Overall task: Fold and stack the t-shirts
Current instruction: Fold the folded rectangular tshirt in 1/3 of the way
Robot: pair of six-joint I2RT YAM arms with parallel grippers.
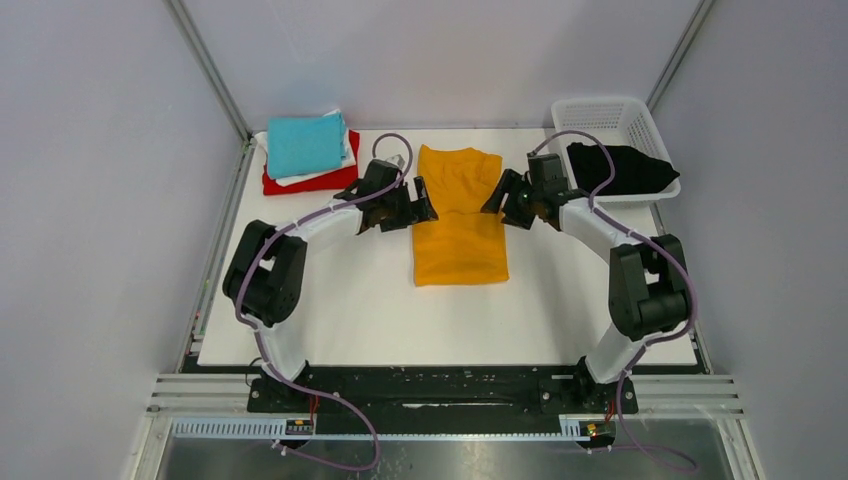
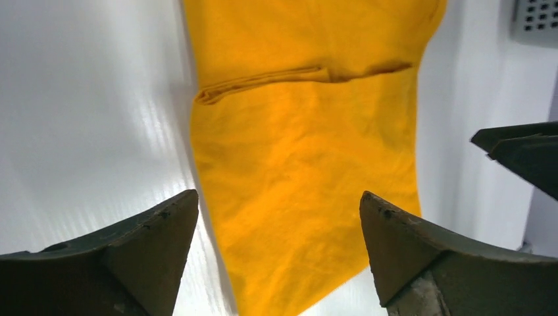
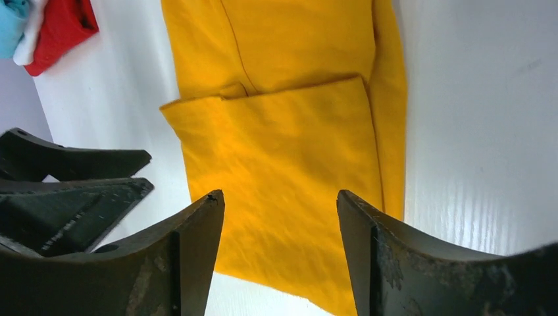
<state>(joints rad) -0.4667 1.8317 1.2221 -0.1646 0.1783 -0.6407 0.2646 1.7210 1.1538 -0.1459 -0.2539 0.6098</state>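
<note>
The right gripper needs to draw back and down next, onto the t-shirt's near corner [image 1: 505, 279] on the basket side, since the t-shirt's folded hem leaves its far half still uncovered.
The orange-yellow t-shirt [image 1: 459, 215] lies flat mid-table, folded into a long narrow strip with its sleeves tucked in. It also shows in the left wrist view [image 2: 303, 151] and the right wrist view [image 3: 289, 125]. My left gripper [image 1: 428, 200] is open and empty at the shirt's left edge near its middle. My right gripper [image 1: 492, 194] is open and empty at the right edge opposite. A black t-shirt [image 1: 620, 168] lies in the white mesh basket [image 1: 603, 112]. Teal [image 1: 303, 143], white [image 1: 296, 180] and red [image 1: 320, 181] t-shirts are stacked at the far left.
The basket stands at the table's far right corner. The folded stack shows in the right wrist view [image 3: 59, 26]. The white table [image 1: 350, 310] is bordered by grey walls and metal frame posts.
</note>
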